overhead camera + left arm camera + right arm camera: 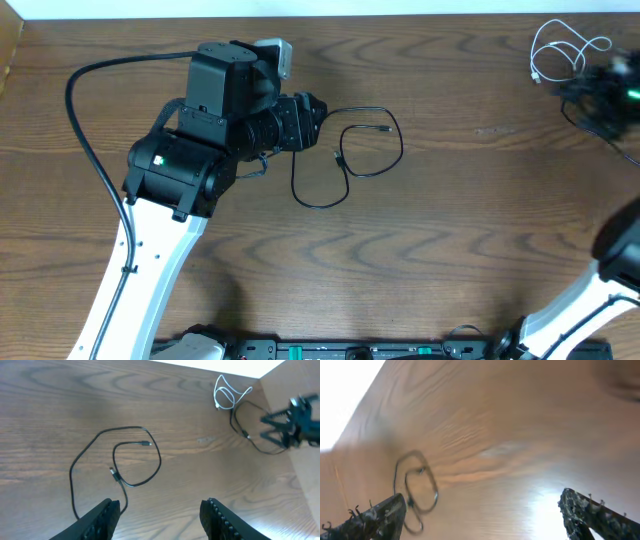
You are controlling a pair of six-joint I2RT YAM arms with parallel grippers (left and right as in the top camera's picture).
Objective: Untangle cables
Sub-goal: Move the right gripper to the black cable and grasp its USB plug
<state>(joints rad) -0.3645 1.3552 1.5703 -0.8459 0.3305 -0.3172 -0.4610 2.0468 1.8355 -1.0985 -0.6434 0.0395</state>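
Observation:
My right gripper shifts to the left in the overhead view and down next onto the black USB plug (384, 128) (422, 469), since it lies uncovered beside the loop's bend.
A thin black cable (345, 150) lies in loose loops on the wooden table, just right of my left gripper (312, 118). In the left wrist view this cable (135, 460) lies ahead of the open, empty left jaws (162, 515). A short white cable (560, 52) is coiled at the far right back, also seen in the left wrist view (227, 392). A second black cable (245, 430) runs beside it, under my right gripper (610, 85). The right wrist view is blurred; its jaws (485, 515) are open and empty, with the black loops (417, 485) far off.
The thick black wire (85, 110) of the left arm arcs over the table's left side. The table's back edge (400, 10) runs along the top. The arm bases stand at the front edge (330, 350).

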